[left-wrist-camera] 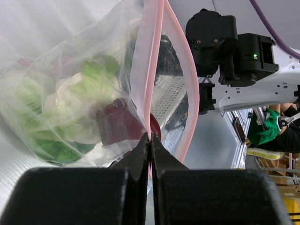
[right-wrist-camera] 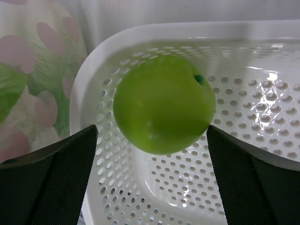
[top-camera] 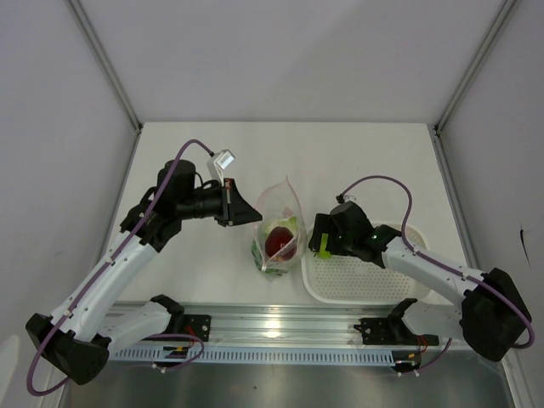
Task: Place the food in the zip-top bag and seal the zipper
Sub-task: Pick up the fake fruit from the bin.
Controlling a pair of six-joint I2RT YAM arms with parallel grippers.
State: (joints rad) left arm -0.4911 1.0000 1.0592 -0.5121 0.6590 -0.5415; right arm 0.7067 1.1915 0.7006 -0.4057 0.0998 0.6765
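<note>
My right gripper will next lower its spread fingers past the sides of the green apple (top-camera: 324,246) (right-wrist-camera: 164,103) and close on the apple's middle, because the apple lies below, just beyond the open fingers.
The zip-top bag (top-camera: 279,228) stands at the table's middle with its mouth held open. My left gripper (top-camera: 248,211) is shut on the pink zipper (left-wrist-camera: 149,70), and its fingertips (left-wrist-camera: 146,143) pinch one side of the strip. Inside the bag show the dark red apple (left-wrist-camera: 117,124), green lettuce (left-wrist-camera: 93,77) and white cauliflower (left-wrist-camera: 65,101). I cannot make out the yellow-orange fruit. My right gripper (right-wrist-camera: 152,154) is open over the white basket (right-wrist-camera: 234,154). Its fingers (right-wrist-camera: 51,178) stand on either side of the green apple (right-wrist-camera: 164,103), which lies in the basket's corner nearest the bag.
The white perforated basket (top-camera: 374,276) sits right of the bag, near the front edge. The right arm's wrist (left-wrist-camera: 225,47) shows beyond the bag's mouth in the left wrist view. The bag's pink-dotted side (right-wrist-camera: 37,70) is close to the basket's left rim.
</note>
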